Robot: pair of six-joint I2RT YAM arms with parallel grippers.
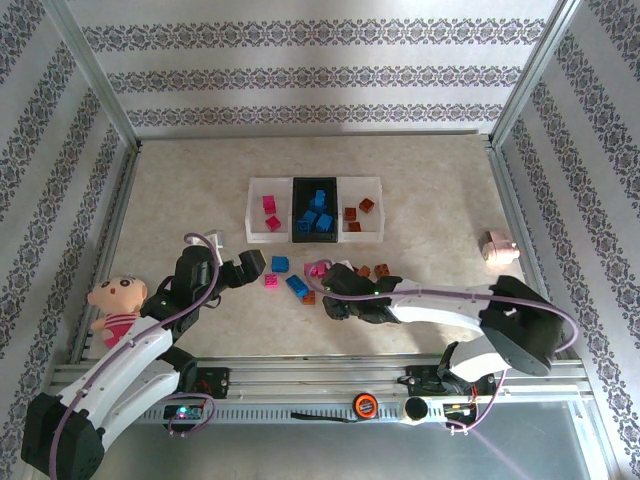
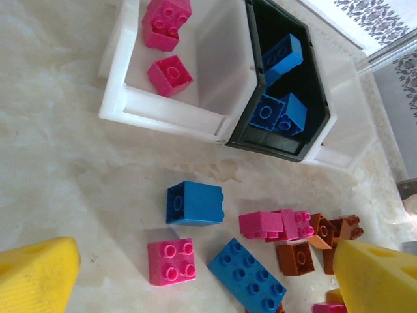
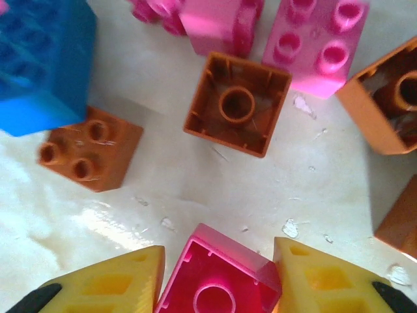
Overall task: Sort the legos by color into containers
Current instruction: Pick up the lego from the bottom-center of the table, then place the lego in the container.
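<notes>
The white tray of magenta bricks is outward beyond the pile, so my right gripper will next go up and swing outward over it to release the matching lego.
Loose legos lie in front of the three joined containers (image 1: 252, 205): a blue cube (image 2: 194, 203), a magenta square (image 2: 171, 262), a long blue brick (image 2: 249, 275), pink ones (image 2: 273, 223) and brown ones (image 2: 294, 256). The left white tray (image 2: 163, 111) holds magenta bricks, the black tray (image 2: 273, 140) blue ones, and the right white tray (image 1: 374, 190) brown ones. My left gripper (image 2: 208, 274) hangs open over the loose pile. My right gripper (image 3: 218, 261) has its yellow fingers (image 3: 111, 280) pressed on both sides of an upturned magenta lego (image 3: 221, 277) on the table. An upside-down brown brick (image 3: 237, 104) lies just ahead.
A pale pink toy pig (image 1: 499, 247) sits at the right of the table. A doll (image 1: 118, 303) lies at the left edge beside my left arm. Metal frame posts and patterned walls close in the table on three sides.
</notes>
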